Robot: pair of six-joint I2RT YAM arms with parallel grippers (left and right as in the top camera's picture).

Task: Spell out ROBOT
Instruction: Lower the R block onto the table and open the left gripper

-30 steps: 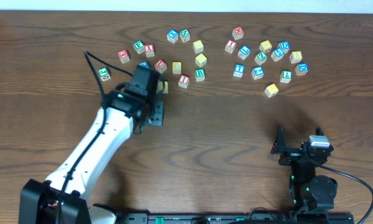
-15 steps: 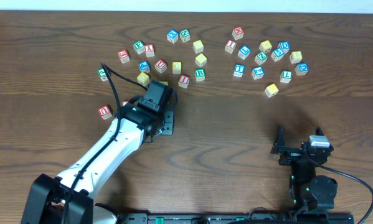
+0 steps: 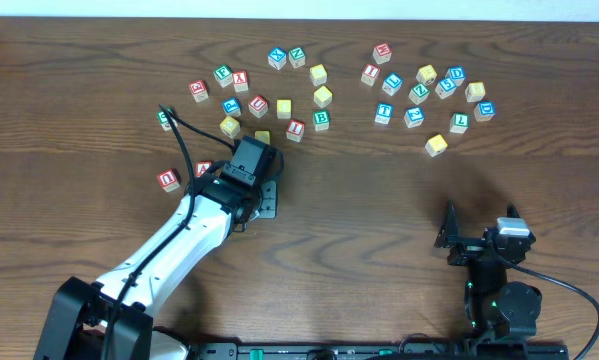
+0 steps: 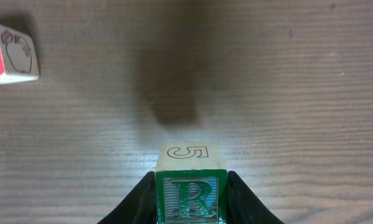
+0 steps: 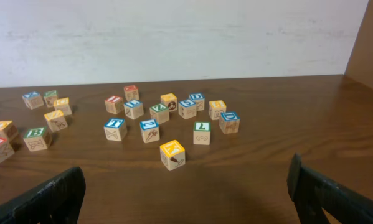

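Note:
My left gripper goes down next until the R block rests on the tabletop, then releases it, since a clear patch of wood lies just below the gripper.
My left gripper [image 3: 264,192] is shut on a wooden block with a green letter R [image 4: 190,194]. It holds the block a little above the table, and the block's shadow lies on the wood ahead. A "5" shows on the block's side face. In the overhead view the gripper hides the block. A red-edged block [image 4: 9,53] lies to the far left of it. A red U block [image 3: 169,180] lies left of the arm. My right gripper [image 3: 476,243] is open and empty near the front right, and it also shows in the right wrist view [image 5: 186,199].
Several letter blocks lie scattered along the far half of the table, among them a green B block [image 3: 321,119]. A yellow block [image 3: 436,145] lies nearest the right gripper and also shows in the right wrist view [image 5: 172,154]. The table [image 3: 379,210] is dark wood.
My left arm has sunk a little and shifted slightly to the right with the R block in its jaws, uncovering the red U block. The right arm has not moved.

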